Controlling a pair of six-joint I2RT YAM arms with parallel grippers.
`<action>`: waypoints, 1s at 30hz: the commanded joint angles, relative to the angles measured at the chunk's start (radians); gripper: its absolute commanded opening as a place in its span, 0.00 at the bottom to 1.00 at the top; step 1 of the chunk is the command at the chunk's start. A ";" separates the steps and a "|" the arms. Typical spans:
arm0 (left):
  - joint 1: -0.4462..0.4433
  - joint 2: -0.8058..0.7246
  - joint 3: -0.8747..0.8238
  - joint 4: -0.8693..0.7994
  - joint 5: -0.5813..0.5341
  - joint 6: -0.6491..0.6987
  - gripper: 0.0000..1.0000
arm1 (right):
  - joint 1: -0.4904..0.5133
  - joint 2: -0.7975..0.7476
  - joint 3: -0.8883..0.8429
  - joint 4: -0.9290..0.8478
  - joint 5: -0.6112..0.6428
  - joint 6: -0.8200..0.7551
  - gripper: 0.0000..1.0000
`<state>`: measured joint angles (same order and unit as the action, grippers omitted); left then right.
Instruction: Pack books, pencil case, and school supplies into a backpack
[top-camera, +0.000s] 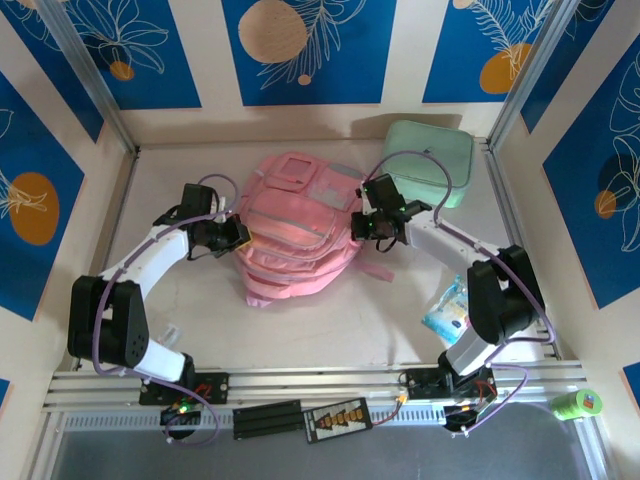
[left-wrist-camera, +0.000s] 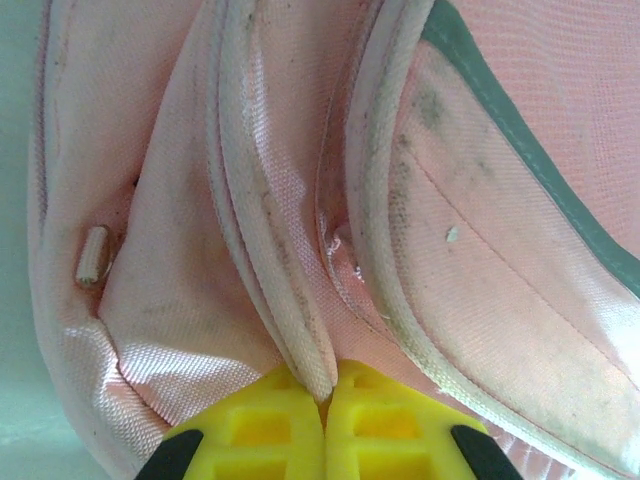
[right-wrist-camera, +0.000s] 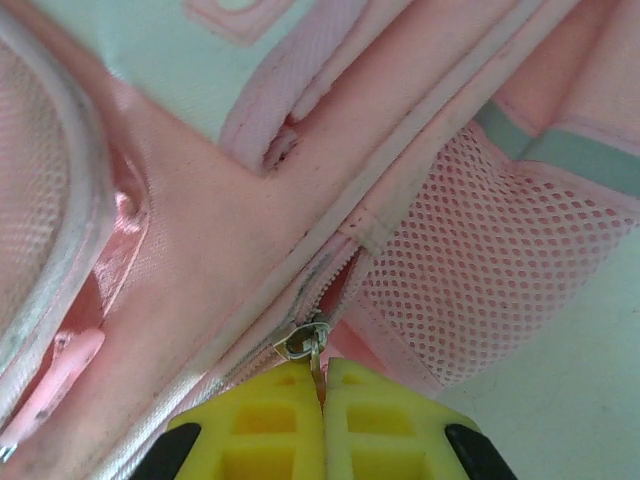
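Observation:
My right gripper is holding the metal zipper pull (right-wrist-camera: 305, 342) between its fingers, and the zipper is open beside it, so next I should stay there and open my fingers to let it go.
The light-pink backpack (top-camera: 295, 240) lies flat in the middle of the table. My left gripper (top-camera: 238, 237) is at its left side and, in the left wrist view, my left gripper (left-wrist-camera: 325, 388) is shut on a whitish piped edge (left-wrist-camera: 300, 340) of the backpack (left-wrist-camera: 480, 260). At the bag's right side is my right gripper (top-camera: 362, 225). In the right wrist view, my right gripper (right-wrist-camera: 322, 388) is shut on the metal zipper pull (right-wrist-camera: 305, 342) of the backpack (right-wrist-camera: 220, 230), with the zipper slightly parted beside a mesh pocket (right-wrist-camera: 500, 270). The books are out of view.
A mint-green rounded box (top-camera: 432, 160) stands at the back right, just behind the right arm. A small blue-and-white packet (top-camera: 447, 310) lies near the right arm's base. A green tape roll (top-camera: 578, 404) sits off the table's front right corner. Walls close in the table.

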<state>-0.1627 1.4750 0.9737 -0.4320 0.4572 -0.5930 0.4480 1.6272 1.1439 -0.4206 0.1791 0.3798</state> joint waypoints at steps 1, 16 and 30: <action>0.027 -0.001 0.010 -0.017 0.052 0.025 0.00 | -0.060 0.011 0.047 -0.068 0.127 0.079 0.00; 0.025 -0.079 -0.076 0.137 0.164 -0.126 0.00 | -0.100 -0.079 0.085 -0.202 -0.070 0.198 0.56; 0.025 -0.083 -0.126 0.191 0.141 -0.224 0.00 | 0.023 -0.050 0.003 0.082 -0.312 0.237 0.75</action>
<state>-0.1440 1.4239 0.8551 -0.2684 0.5716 -0.8032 0.4656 1.5333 1.1202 -0.3893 -0.0837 0.6155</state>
